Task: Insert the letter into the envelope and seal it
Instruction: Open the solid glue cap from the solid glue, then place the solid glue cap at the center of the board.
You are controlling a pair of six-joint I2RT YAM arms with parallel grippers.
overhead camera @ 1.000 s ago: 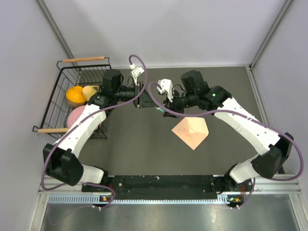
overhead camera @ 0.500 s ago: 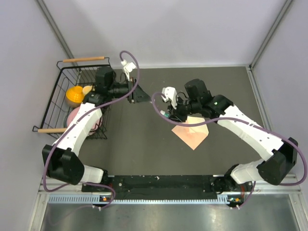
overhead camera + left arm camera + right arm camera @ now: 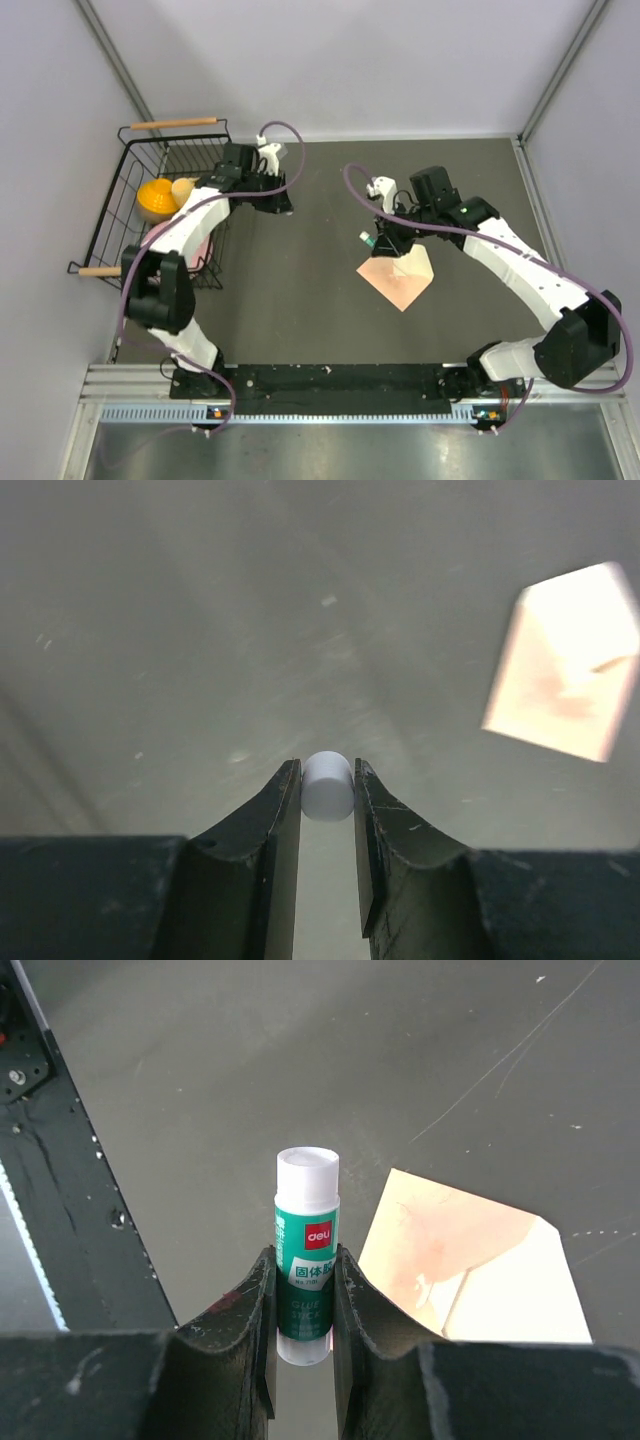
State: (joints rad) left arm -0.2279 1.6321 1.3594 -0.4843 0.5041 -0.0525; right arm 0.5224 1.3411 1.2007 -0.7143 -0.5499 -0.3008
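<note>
My left gripper has its fingers above the bare tabletop beside the basket, so it needs to go down there and release the white cap clear of the envelope.
The peach envelope lies flat on the dark table, right of centre; it also shows in the left wrist view and the right wrist view. The letter is not in view. My right gripper hovers at the envelope's left corner, shut on a white-and-green glue stick whose white tip points away from the wrist. My left gripper is far left of the envelope, near the basket, shut on a small white cylindrical cap.
A black wire basket with wooden handles stands at the table's left edge, holding orange, yellow and pink items. The black base rail runs along the near edge. Grey walls close in the table on three sides.
The two grippers, close together a second ago, have drawn apart. The left one swung back toward the basket with the white cap; the right one carried the glue stick to the envelope.
</note>
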